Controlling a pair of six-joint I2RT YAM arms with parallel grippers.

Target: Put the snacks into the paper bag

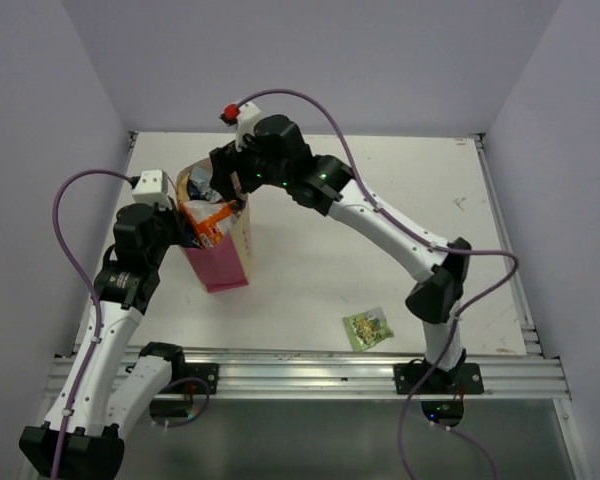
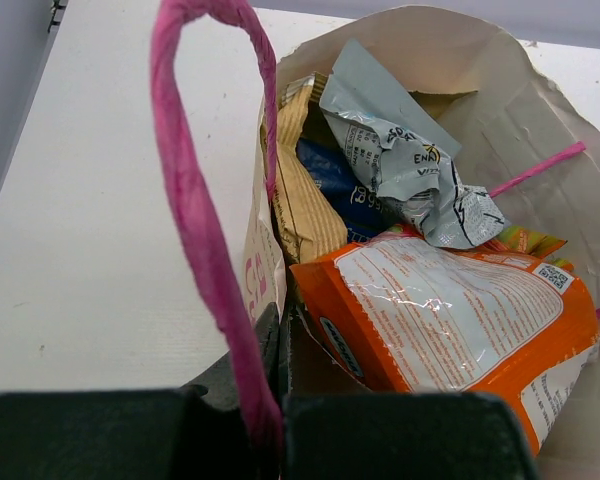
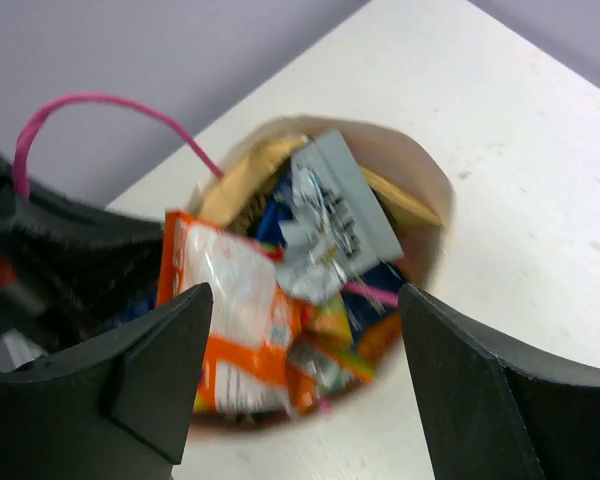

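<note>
The robot's right gripper next should swing away from the paper bag's opening, back toward the table's front edge and down to the small green packet (image 1: pixel 367 329), the only snack still outside.
The paper bag (image 1: pixel 223 258) stands upright at the table's left, pink sides, open top. Several snacks fill it: an orange-red pack (image 2: pixel 450 320), a silver-blue packet (image 2: pixel 400 160), a tan chip bag (image 2: pixel 302 205) and a dark blue bag (image 2: pixel 335 190); they also show in the right wrist view, the orange-red pack (image 3: pixel 230 300) foremost. My left gripper (image 2: pixel 277 350) is shut on the bag's near rim by the pink handle (image 2: pixel 195 210). My right gripper (image 3: pixel 305 330) is open and empty just above the bag's mouth (image 1: pixel 238 185). A small green packet (image 1: pixel 367 329) lies flat near the front edge.
A metal rail (image 1: pixel 310 370) runs along the table's near edge. Grey walls close in the left, back and right. My right arm (image 1: pixel 380 220) arches over the table's middle from its base at the front right.
</note>
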